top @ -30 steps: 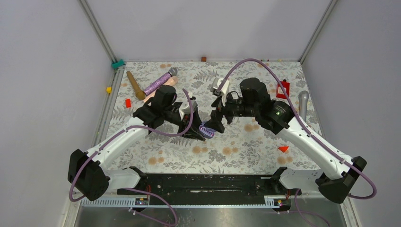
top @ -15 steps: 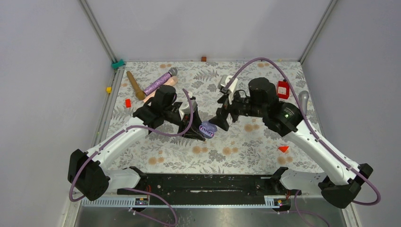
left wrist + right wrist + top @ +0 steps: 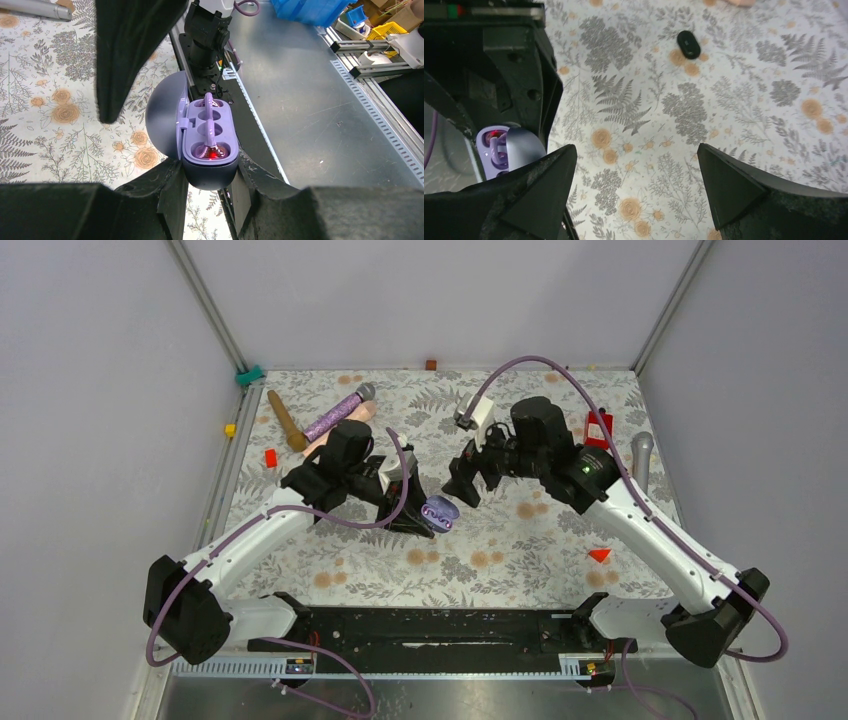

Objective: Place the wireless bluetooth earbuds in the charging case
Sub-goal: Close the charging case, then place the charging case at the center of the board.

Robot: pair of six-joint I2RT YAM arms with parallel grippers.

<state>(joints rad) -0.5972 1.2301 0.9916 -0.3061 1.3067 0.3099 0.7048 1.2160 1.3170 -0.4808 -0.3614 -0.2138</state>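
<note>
The case (image 3: pixel 440 512) goes outward in my left gripper next with earbuds seated, then comes down and is released, since the cloth by my right gripper lies below and outward.
My left gripper (image 3: pixel 210 176) is shut on the charging case (image 3: pixel 210 142), a dark shell with a purple inside and its lid open to the left. A purple earbud (image 3: pixel 212 150) sits in the near slot with a red light glowing. From above the case (image 3: pixel 440 512) is just right of the left gripper (image 3: pixel 420 520). My right gripper (image 3: pixel 635 150) is open and empty above the cloth, just right of the case (image 3: pixel 499 150). From above the right gripper (image 3: pixel 461 487) is a little apart from the case. A black earbud (image 3: pixel 688 44) lies on the cloth beyond it.
A purple glitter microphone (image 3: pixel 338 412) and a brown stick (image 3: pixel 285 420) lie at the back left. A grey microphone (image 3: pixel 641 455) and a red block (image 3: pixel 599 427) are at the right edge. A red triangle (image 3: pixel 599 554) lies at the front right. A small red block (image 3: pixel 270 457) is at the left.
My right gripper has drawn back from the case, up and to the right, then shifted slightly left. The left arm and the case have stayed in place.
</note>
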